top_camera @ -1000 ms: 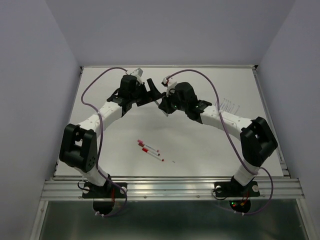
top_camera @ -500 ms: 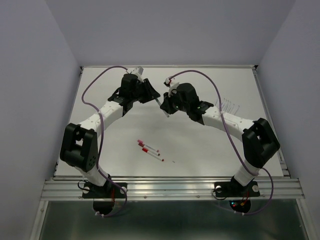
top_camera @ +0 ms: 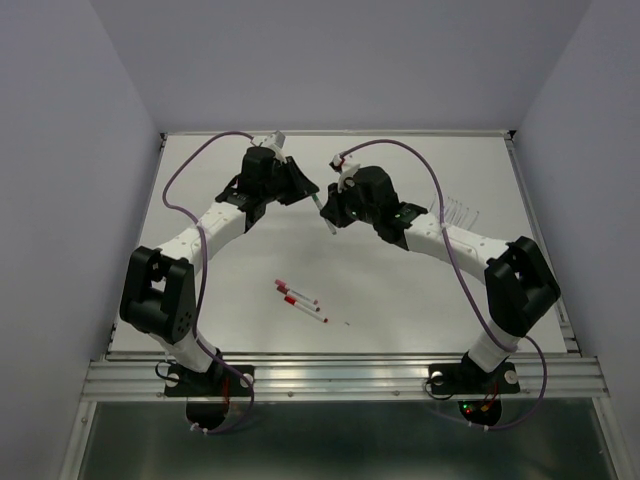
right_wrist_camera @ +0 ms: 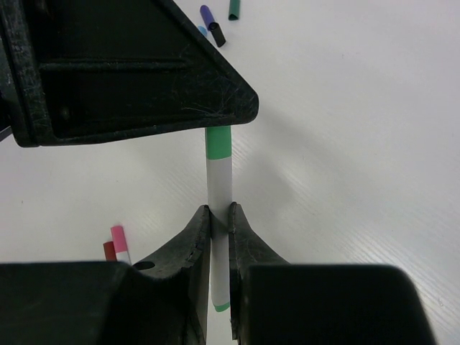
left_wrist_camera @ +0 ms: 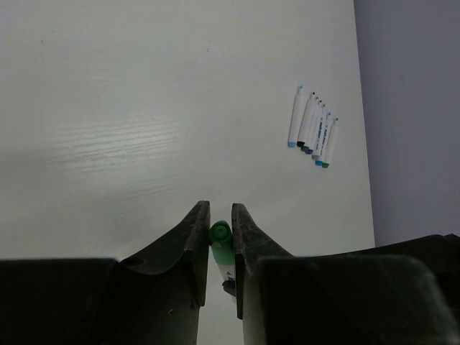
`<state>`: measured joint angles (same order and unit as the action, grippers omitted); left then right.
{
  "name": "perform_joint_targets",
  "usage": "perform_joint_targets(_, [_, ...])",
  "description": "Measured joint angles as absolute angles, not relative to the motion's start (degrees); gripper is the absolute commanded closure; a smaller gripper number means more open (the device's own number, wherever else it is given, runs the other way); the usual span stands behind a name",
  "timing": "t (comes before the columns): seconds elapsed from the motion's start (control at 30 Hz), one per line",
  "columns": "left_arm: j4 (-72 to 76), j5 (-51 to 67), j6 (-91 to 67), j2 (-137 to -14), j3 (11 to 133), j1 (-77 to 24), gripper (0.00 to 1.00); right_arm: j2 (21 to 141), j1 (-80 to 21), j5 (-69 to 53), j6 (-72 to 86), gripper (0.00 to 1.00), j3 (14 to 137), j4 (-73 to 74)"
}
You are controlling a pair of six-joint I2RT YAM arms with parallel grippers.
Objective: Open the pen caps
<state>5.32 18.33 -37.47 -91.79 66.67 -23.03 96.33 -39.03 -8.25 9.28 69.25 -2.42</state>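
My left gripper needs to pull off the green cap [right_wrist_camera: 218, 144], move left in the top view and lower to release it beside the loose caps, since removed caps gather there.
A white-barrelled pen [right_wrist_camera: 219, 183] hangs above the table between the two arms; in the top view the pen [top_camera: 324, 215] is a thin sliver. My right gripper [right_wrist_camera: 220, 213] is shut on its barrel. The green pen cap [right_wrist_camera: 218, 144] points at my left gripper [right_wrist_camera: 129, 72], and its end is hidden under those fingers. In the left wrist view my left gripper [left_wrist_camera: 220, 215] is shut on that green cap [left_wrist_camera: 220, 241], both pads touching it. From above, the left gripper [top_camera: 311, 192] and right gripper [top_camera: 331, 214] meet at the table's far middle.
A row of several white pens [left_wrist_camera: 313, 133] lies at the table's right side, also seen from above [top_camera: 460, 212]. Three red-ended pens [top_camera: 300, 298] lie near the front middle. Loose purple [right_wrist_camera: 209, 14], black [right_wrist_camera: 216, 34] and teal [right_wrist_camera: 233, 8] caps lie on the table.
My left gripper went from wide open to shut on the green cap. Both wrists moved slightly to the right.
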Motion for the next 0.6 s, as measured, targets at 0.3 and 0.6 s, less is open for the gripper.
perform_joint_targets(0.3, [6.2,18.0,-37.6,-91.8,66.7,-23.0,0.80,96.3,-39.0,-7.0,11.0,0.99,69.3,-3.4])
perform_joint_targets(0.6, [6.2,17.6,-37.6,-91.9,66.9,-22.9,1.00,96.5,-39.0,-6.9,12.3,0.99,69.3,-3.9])
